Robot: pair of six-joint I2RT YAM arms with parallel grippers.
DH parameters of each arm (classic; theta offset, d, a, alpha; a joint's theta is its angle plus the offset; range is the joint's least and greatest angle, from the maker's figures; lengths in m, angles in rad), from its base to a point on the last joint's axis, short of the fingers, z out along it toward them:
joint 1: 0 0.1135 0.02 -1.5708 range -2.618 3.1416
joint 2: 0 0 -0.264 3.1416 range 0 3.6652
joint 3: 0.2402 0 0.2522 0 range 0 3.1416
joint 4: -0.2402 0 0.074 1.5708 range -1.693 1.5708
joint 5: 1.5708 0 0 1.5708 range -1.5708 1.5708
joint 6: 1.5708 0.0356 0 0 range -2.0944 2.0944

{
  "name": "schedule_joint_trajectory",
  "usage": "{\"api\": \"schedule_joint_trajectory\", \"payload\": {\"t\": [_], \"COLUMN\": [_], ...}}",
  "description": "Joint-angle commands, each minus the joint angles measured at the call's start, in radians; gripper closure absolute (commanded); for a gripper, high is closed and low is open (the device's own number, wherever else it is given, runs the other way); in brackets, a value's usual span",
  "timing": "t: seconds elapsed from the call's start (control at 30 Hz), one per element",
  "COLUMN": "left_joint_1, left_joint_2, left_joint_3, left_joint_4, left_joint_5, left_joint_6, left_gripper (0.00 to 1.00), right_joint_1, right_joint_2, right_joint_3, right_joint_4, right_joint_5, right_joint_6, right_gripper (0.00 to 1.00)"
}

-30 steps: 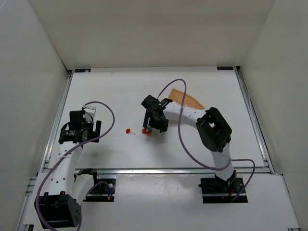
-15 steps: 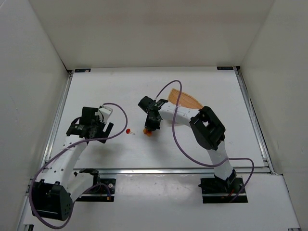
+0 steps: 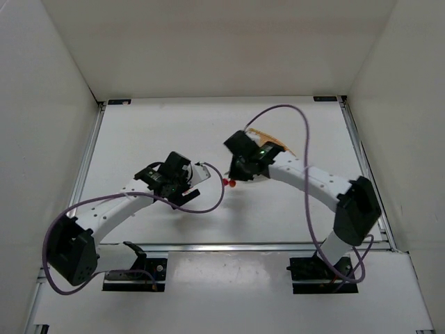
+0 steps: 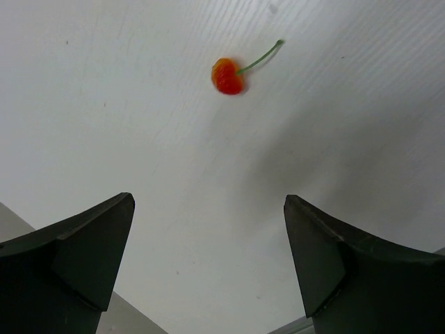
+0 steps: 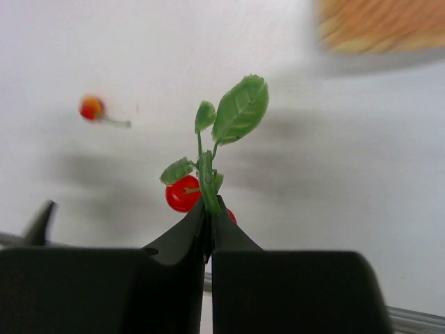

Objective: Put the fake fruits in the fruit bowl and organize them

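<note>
My left gripper moves outward and down next, its open fingers on either side of the single red-orange berry (image 3: pixel 227 182), since it still lies on the tabletop outside the bowl.
My right gripper (image 5: pixel 209 207) is shut on the green stem of a fake fruit cluster (image 5: pixel 183 193) with red berries and small leaves, held well above the table. From above, the right gripper (image 3: pixel 233 174) carries the cluster (image 3: pixel 229 183) left of the tan fruit bowl (image 3: pixel 279 145); the right arm covers part of the bowl. The bowl's edge (image 5: pixel 379 28) shows at the upper right of the right wrist view. A single red-orange berry (image 4: pixel 227 76) with a thin stem lies on the table ahead of my open left gripper (image 4: pixel 208 202), which holds nothing. The same berry (image 5: pixel 91 108) lies left of the cluster.
White walls enclose the white table (image 3: pixel 153 132) on three sides. A metal rail (image 3: pixel 243 245) runs along the near edge. Both arms' purple cables (image 3: pixel 306 174) loop over the middle of the table.
My right gripper has shut on the cluster's stem and carried it up and right, toward the bowl. My left arm has swung right, over the single berry, still open.
</note>
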Motion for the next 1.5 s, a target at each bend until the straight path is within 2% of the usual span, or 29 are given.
{"api": "schedule_joint_trajectory", "payload": {"t": [0.0,0.03,0.13,0.27,0.4,0.47,0.53,0.6,0.73,0.97,1.07,1.13,1.33,1.47], "left_joint_1": [-0.058,-0.081,-0.103,-0.112,-0.112,-0.112,-0.103,-0.08,-0.057,0.018,0.029,0.029,0.029,0.029], "left_joint_2": [0.065,0.087,0.175,0.294,0.406,0.443,0.453,0.453,0.453,0.472,0.498,0.525,0.565,0.565], "left_joint_3": [0.06,0.074,0.088,0.137,0.178,0.192,0.203,0.212,0.212,0.192,0.203,0.218,0.255,0.264], "left_joint_4": [0.043,0.059,0.089,0.098,0.107,0.107,0.107,0.107,0.107,0.107,0.107,0.107,0.107,0.107], "left_joint_5": [0.008,0.019,0.019,0.028,0.017,0.007,0.007,0.019,0.019,0.049,0.062,0.071,0.103,0.112], "left_joint_6": [0.023,0.023,0.023,0.023,0.032,0.021,0.021,0.009,0.009,0.009,0.009,0.0,-0.034,-0.043], "left_gripper": [0.0,0.0,0.0,0.0,0.1,0.13,0.14,0.14,0.17,0.24,0.25,0.33,0.37,0.49], "right_joint_1": [-0.127,-0.188,-0.269,-0.415,-0.5,-0.532,-0.553,-0.553,-0.553,-0.553,-0.544,-0.544,-0.544,-0.544], "right_joint_2": [-0.084,-0.084,-0.084,0.067,0.205,0.247,0.259,0.259,0.25,0.108,0.074,0.049,0.029,0.02], "right_joint_3": [-0.057,-0.057,-0.034,0.099,0.231,0.251,0.263,0.263,0.272,0.233,0.202,0.19,0.158,0.148], "right_joint_4": [-0.017,-0.017,-0.008,0.003,-0.041,-0.041,-0.051,-0.051,-0.051,-0.042,-0.041,-0.032,-0.032,-0.032], "right_joint_5": [0.075,0.075,0.044,-0.042,-0.118,-0.131,-0.14,-0.14,-0.169,-0.178,-0.133,-0.12,-0.079,-0.056], "right_joint_6": [0.013,0.013,-0.001,-0.071,-0.094,-0.107,-0.128,-0.142,-0.186,-0.196,-0.196,-0.196,-0.174,-0.165], "right_gripper": [1.0,1.0,1.0,1.0,0.89,0.63,0.5,0.46,0.45,0.43,0.43,0.43,0.43,0.43]}}
